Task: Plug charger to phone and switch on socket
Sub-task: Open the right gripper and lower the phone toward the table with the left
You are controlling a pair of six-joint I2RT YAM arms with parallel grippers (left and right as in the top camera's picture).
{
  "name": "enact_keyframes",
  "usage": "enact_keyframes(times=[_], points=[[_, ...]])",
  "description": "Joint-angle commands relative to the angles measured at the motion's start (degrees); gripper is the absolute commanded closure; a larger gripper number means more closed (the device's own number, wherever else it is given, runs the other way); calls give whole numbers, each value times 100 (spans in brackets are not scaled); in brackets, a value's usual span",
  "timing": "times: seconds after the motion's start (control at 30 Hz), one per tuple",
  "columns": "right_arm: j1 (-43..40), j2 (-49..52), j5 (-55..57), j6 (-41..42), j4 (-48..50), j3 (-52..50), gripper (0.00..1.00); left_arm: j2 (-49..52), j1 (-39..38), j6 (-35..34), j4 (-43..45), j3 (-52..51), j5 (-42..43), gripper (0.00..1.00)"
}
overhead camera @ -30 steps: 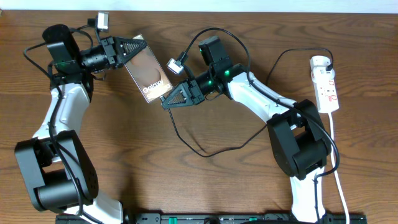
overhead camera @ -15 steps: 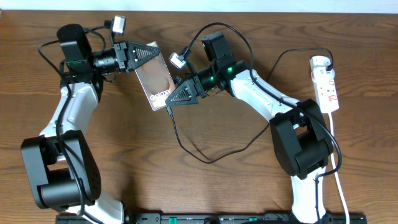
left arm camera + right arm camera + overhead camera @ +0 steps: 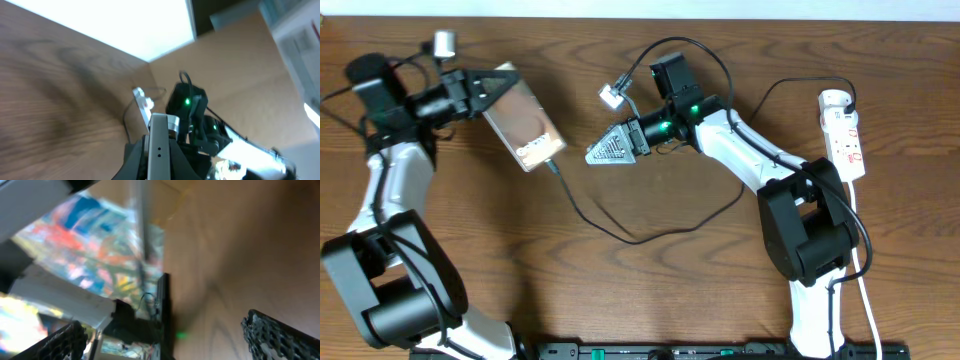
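Note:
The plug tip is in place, so my left gripper should move down and back, lay the phone (image 3: 530, 128) onto the bare tabletop beside the cable and let go of it.
My left gripper (image 3: 503, 86) is shut on the top end of the phone (image 3: 530, 128) and holds it tilted above the table at the far left. In the left wrist view the phone's grey edge (image 3: 159, 145) stands clamped between the jaws of that gripper (image 3: 159, 162). The charger, a thin black cable (image 3: 620, 235), has its plug tip (image 3: 553, 166) seated at the phone's lower end, then loops across the table towards the socket (image 3: 846, 135) at the far right. My right gripper (image 3: 607, 150) hovers right of the phone, open and empty. Its fingers (image 3: 65, 341) stand wide apart in the blurred right wrist view.
The socket's white cord (image 3: 865, 270) runs down the right edge of the table. The right arm's base (image 3: 805, 240) stands between the cable loop and the socket. A pale wall strip (image 3: 640, 8) borders the table's far edge.
The right gripper has opened and let go of the cable tip. The left arm has swung left with the phone, and the cable, still in the phone, trails after it.

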Motion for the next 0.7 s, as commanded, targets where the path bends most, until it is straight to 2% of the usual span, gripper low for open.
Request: enact_keyframes(times=[0.0,0.1,0.23,0.3,0.4,0.67], points=[[-170,-70,1360,-74,-487,90,1,-31,424,323,-791,-13,-251,93],[-249,-70,2153,33,-850,90,1,-31,496,1239,-2203,-13,-822,93],[-348,-70,3049,96,-1263,90,1,-24,350,2516,-4354,-13,-2660,93],[-382,-70,3261,94,-1368,90,1,17,186,2953,-4964,-13,-3126,93],[-407,-70,3351,94,-1390,90,1,131,-72,3139,-5399,-26,-3512,93],[-411,-70,3355,92,-1438,90,1,765,-638,3134,-5342,-125,-3773,92]])
